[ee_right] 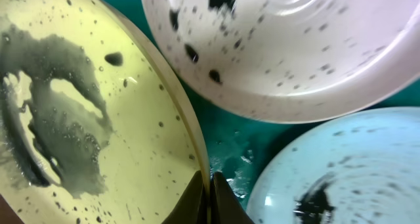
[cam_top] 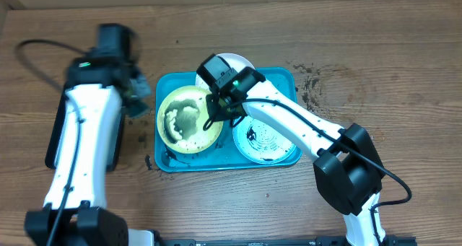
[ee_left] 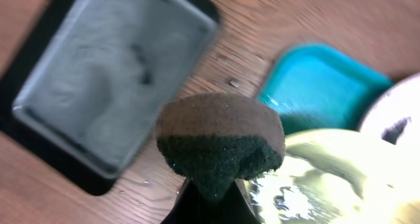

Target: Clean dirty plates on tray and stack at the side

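The wood by the dark wet splashes lies open. My right gripper should next move up, then to the right in the overhead view, and lower the plate onto that wood.
The turquoise tray [cam_top: 283, 78] holds three dirty plates. The yellow-green plate [cam_top: 185, 120] lies at its left, smeared with grey. The white plate [cam_top: 232, 61] is at the back, the mint plate [cam_top: 268, 143] at the right. My right gripper [cam_top: 219, 110] is shut on the yellow-green plate's right rim [ee_right: 197, 155]. In the right wrist view the white plate [ee_right: 289, 60] and the mint plate [ee_right: 341, 178] are speckled black. My left gripper [cam_top: 133, 94] hovers left of the tray, shut on a brown and dark green sponge [ee_left: 220, 142].
A black tray [cam_top: 52, 148] lies under the left arm at the table's left; it also shows in the left wrist view [ee_left: 98, 73]. Dark wet splashes lie scattered on the wood right of the turquoise tray.
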Available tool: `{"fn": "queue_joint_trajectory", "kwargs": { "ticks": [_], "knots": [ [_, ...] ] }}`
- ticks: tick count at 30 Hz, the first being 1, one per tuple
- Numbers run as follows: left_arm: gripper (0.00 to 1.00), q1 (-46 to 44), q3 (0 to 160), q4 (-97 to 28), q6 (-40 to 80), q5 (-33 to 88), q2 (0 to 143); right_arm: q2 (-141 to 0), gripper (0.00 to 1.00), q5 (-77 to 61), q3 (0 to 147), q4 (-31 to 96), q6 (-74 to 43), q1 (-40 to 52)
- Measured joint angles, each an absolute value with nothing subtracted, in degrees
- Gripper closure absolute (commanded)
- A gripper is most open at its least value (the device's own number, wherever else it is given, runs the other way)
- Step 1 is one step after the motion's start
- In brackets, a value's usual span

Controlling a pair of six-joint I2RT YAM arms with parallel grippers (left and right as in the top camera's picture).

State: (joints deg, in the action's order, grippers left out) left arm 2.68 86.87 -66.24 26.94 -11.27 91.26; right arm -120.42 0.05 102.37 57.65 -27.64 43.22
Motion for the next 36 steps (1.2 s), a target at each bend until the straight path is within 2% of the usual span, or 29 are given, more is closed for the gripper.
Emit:
{"fn": "queue_joint_trajectory", "kwargs": {
  "ticks": [7, 13, 27, 36],
  "knots": [
    [0.96, 17.0, 86.9, -66.3, 27.1, -4.6, 90.9, -120.4, 0.96, 12.4, 110.9, 68.8, -25.4, 43.2],
    [0.96, 24.5, 86.8, -66.4, 27.1, 0.8, 90.9, -120.4, 0.96, 27.3, 112.5, 75.3, -21.0, 45.5],
    [0.96, 25.9, 86.7, -67.0, 27.1, 3.7, 90.9, -120.4, 0.96, 54.6, 112.5, 78.0, -15.0, 62.8],
    [0.96, 25.9, 86.7, -67.3, 27.1, 3.9, 90.9, -120.4, 0.96, 62.6, 112.5, 78.2, -14.6, 64.9]
  ]
}}
